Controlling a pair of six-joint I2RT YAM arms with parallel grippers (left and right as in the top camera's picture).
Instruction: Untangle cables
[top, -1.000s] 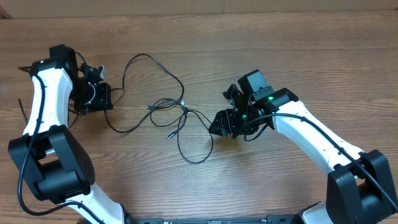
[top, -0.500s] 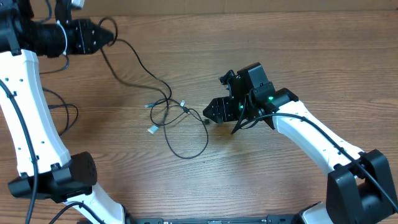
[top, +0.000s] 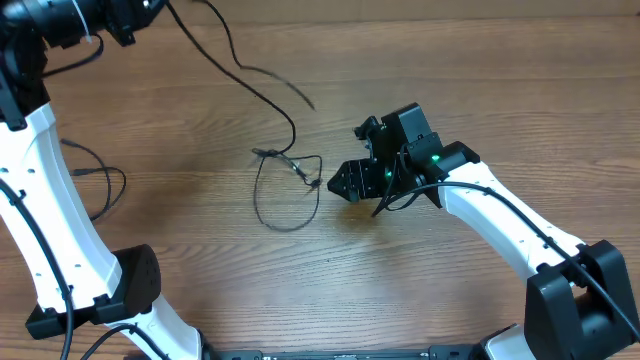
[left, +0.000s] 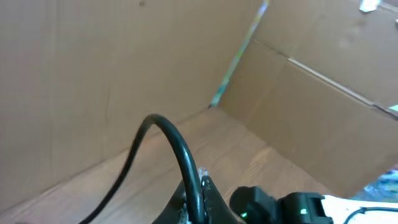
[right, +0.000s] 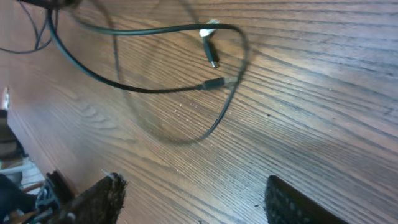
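Note:
Next, my left gripper descends leftward in the overhead view and releases the second black cable over the curled cable, which lies below, clear of the knot.
The cables are thin black cords knotted together on the wooden table, with one loop lying flat below the knot. A single strand rises from the knot toward the far left corner. My left gripper is held high there, shut on that strand. In the left wrist view the cord arches up out of the pinched left gripper. My right gripper stands open just right of the loop, touching nothing. In the right wrist view the loop and a small plug lie ahead of the right gripper.
A separate loose black cable curls on the table at the left. Brown cardboard walls stand behind the table.
My left arm has risen and swung to the far left corner with the strand in its grip. That dragged the tangle left and pulled its loops smaller. My right gripper has barely moved.

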